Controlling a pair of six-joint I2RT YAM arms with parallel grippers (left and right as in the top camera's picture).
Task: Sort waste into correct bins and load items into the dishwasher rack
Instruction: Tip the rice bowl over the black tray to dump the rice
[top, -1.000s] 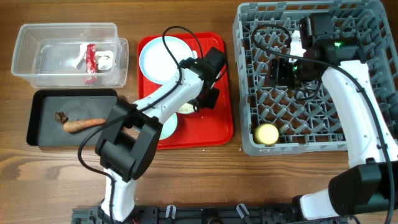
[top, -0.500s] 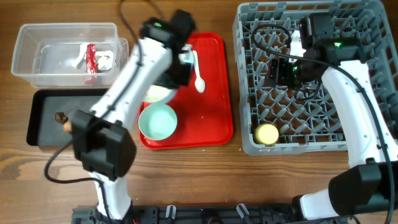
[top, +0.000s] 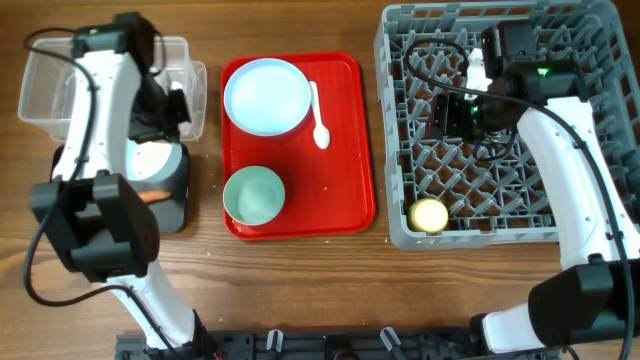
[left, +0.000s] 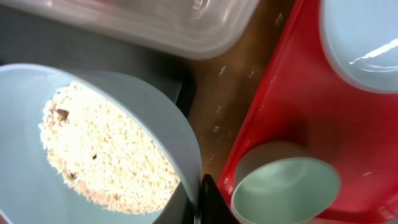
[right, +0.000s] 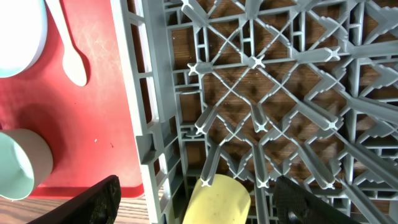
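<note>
The bowl holds rice, so next my left gripper needs to tilt. Then it needs to bring the bowl down to the right in the overhead view and let it go on the red tray's bare part.
My left gripper is shut on the rim of a pale blue-green bowl holding white rice. It holds the bowl over the black tray, next to the clear tub. An orange-brown food piece peeks out under the bowl. A blue plate, a white spoon and a second, empty bowl lie on the red tray. My right gripper hangs open above the grey dishwasher rack, over the yellow cup lying in it.
The left arm covers most of the clear tub's inside and the black tray. Bare wooden table runs along the front. The rack's wall stands close beside the red tray's right edge.
The left arm swung left from the red tray with the rice bowl in its grip and now hangs over the black tray. The right arm has not moved.
</note>
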